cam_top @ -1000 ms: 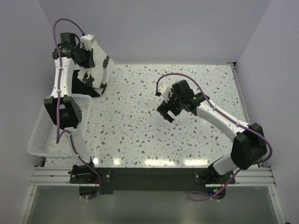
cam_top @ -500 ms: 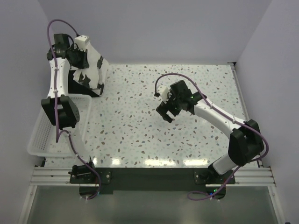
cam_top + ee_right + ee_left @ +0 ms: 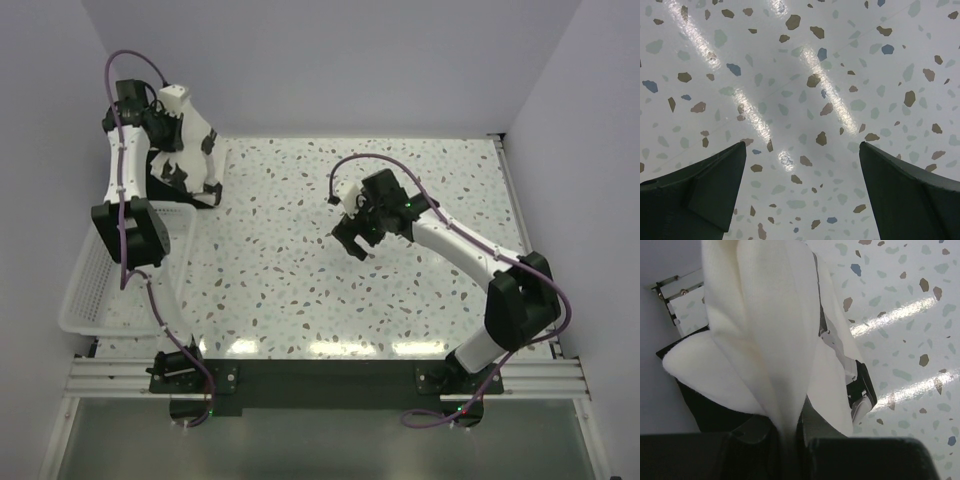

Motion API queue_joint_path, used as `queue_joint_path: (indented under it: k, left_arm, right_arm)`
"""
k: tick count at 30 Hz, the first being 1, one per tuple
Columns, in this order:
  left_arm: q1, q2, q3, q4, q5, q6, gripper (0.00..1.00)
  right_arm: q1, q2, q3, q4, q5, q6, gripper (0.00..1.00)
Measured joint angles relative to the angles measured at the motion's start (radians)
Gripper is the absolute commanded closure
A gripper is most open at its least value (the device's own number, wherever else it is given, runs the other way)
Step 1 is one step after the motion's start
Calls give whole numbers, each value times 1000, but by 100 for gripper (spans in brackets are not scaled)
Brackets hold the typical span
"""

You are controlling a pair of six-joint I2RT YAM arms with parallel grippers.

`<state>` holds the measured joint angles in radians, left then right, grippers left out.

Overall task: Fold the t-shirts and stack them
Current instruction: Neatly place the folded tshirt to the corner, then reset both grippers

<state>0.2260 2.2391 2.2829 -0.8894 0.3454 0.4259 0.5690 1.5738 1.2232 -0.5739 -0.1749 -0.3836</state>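
Observation:
Next, the left gripper lowers slightly toward the left side, over the black t-shirt (image 3: 168, 186), then opens.
My left gripper (image 3: 165, 112) is raised at the far left corner, shut on the off-white cream t-shirt (image 3: 197, 132). The shirt hangs from it in folds down to the table. In the left wrist view the cream cloth (image 3: 770, 335) runs straight out of the closed gripper (image 3: 790, 432). The black t-shirt (image 3: 168, 186) lies bunched under and behind the cream one, and shows as dark cloth in the left wrist view (image 3: 710, 405). My right gripper (image 3: 355, 240) hovers open and empty over the middle of the table, with only bare terrazzo between its fingers (image 3: 705, 192).
A white plastic lattice basket (image 3: 85, 300) stands at the table's left edge, beside the left arm. The speckled terrazzo tabletop (image 3: 300, 280) lies between the arms. White walls close in at the back and on both sides.
My left gripper has moved the cream t-shirt to the left and lowered it, so it hangs nearer the corner. My right gripper has shifted slightly left, still open.

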Motion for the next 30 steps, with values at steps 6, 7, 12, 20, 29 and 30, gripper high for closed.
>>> queue_joint_path:
  k: [6,7,12,20,29,30]
  left_arm:
    - [18,19,0,26,-36,40,100]
    - [21,22,0,33,-40,44,100]
    - [36,40,-8,65,-73,77,100]
    - [39,62,-58,153,-161,140,37]
    - [70,89,-49,243,-277,164,0]
    - [71,85,-46,242,-276,159,0]
  right_arm:
    - [0,23,15,-3,0,0,1]
    - [0,27,19,-5,0,0,1]
    - [0,52,42,-7,0,0,1]
    - [0,72,80,-13,0,0,1]
    - [-5,72,102,-41,0,10,1]
    - [-10,71,102,-41,0,18,1]
